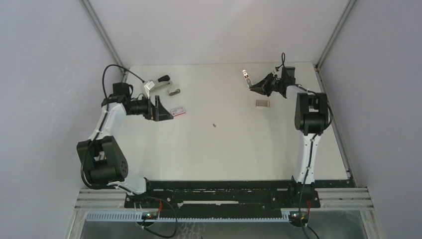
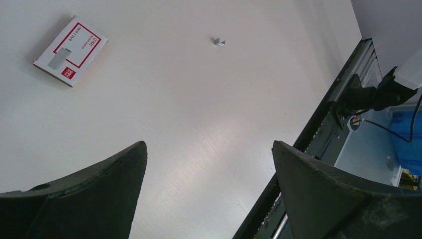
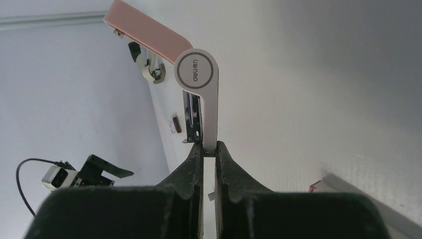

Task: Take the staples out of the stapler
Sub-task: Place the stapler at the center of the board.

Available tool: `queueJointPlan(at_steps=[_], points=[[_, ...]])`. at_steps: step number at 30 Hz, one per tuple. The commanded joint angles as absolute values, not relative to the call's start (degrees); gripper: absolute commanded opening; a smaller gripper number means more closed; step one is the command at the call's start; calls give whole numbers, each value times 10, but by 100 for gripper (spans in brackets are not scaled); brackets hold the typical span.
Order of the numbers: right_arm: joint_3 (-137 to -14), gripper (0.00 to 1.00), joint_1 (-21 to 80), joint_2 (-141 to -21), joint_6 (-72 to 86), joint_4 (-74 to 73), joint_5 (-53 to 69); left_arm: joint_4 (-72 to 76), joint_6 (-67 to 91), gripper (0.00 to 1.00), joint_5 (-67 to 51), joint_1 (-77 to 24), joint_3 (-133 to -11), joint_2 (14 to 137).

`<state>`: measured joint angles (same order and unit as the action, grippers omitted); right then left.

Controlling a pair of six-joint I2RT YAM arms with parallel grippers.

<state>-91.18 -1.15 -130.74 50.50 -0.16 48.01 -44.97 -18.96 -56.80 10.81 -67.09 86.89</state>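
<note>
My right gripper holds the white-and-pink stapler. I need to lower it onto the table next, then release it.
The silver-grey stapler (image 1: 160,81) with a black top arm lies at the back left; it also shows far off in the right wrist view (image 3: 149,69). My right gripper (image 1: 252,85) (image 3: 209,145) is shut on a second small white-and-pink stapler (image 3: 199,74) marked "deli", held above the table (image 1: 245,74) with its pink arm swung open and its metal channel showing. A small box with pale edges (image 1: 262,103) lies below it. A tiny staple bit (image 1: 214,125) (image 2: 219,43) lies mid-table. My left gripper (image 1: 166,107) (image 2: 209,144) is open and empty.
A pink-and-white box (image 1: 178,110) (image 2: 70,50) lies just right of the left gripper. A short pinkish-grey clip-like piece (image 1: 174,91) (image 3: 175,124) lies beside the silver-grey stapler. A black rail (image 1: 224,189) runs along the table's near edge. Walls close in the back and sides.
</note>
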Motion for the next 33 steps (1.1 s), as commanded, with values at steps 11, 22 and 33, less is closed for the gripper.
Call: queueJointPlan(at_steps=[11,22,33], points=[[-977,0,-19,-1375,581,34,472,-423,-180,100,-571,113,-654,849],[-976,12,-19,-1398,598,48,486,-417,-175,100,-570,113,-652,854],[-955,32,-20,-1376,589,44,482,-417,-175,100,-575,113,-652,853]])
